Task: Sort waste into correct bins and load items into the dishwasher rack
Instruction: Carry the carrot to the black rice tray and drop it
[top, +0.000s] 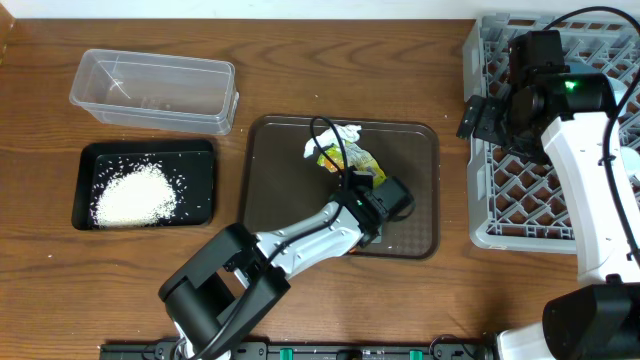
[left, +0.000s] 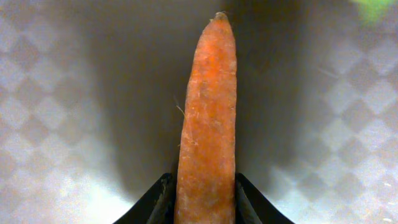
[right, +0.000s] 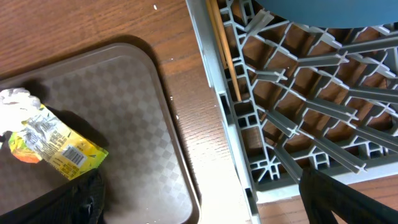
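The rice pile is to the left of my gripper in the overhead view. I will lift my left gripper, move the carrot (left: 208, 93) across and let go of it on the rice pile.
My left gripper (left: 205, 186) is shut on the small orange carrot (left: 208, 93), just above the brown serving tray; overhead it (top: 385, 200) hides the carrot. The green-yellow wrapper (top: 350, 160) and white tissue (top: 345, 135) lie on that tray, and both show in the right wrist view: the wrapper (right: 56, 146) and the tissue (right: 15, 102). The rice pile (top: 135, 195) lies in the black tray (top: 200, 160). The clear tub (top: 150, 90) stands behind it. My right gripper (right: 205, 205) is open and empty at the grey rack's (top: 500, 215) left edge. Chopsticks (right: 224, 50) and the dark blue dish (right: 329, 12) are in the rack (right: 298, 93).
The brown serving tray (top: 410, 220) sits mid-table between the black tray and the rack, and it also shows in the right wrist view (right: 124, 93). A strip of bare wooden table (right: 199, 124) separates it from the rack. My right arm reaches over the rack.
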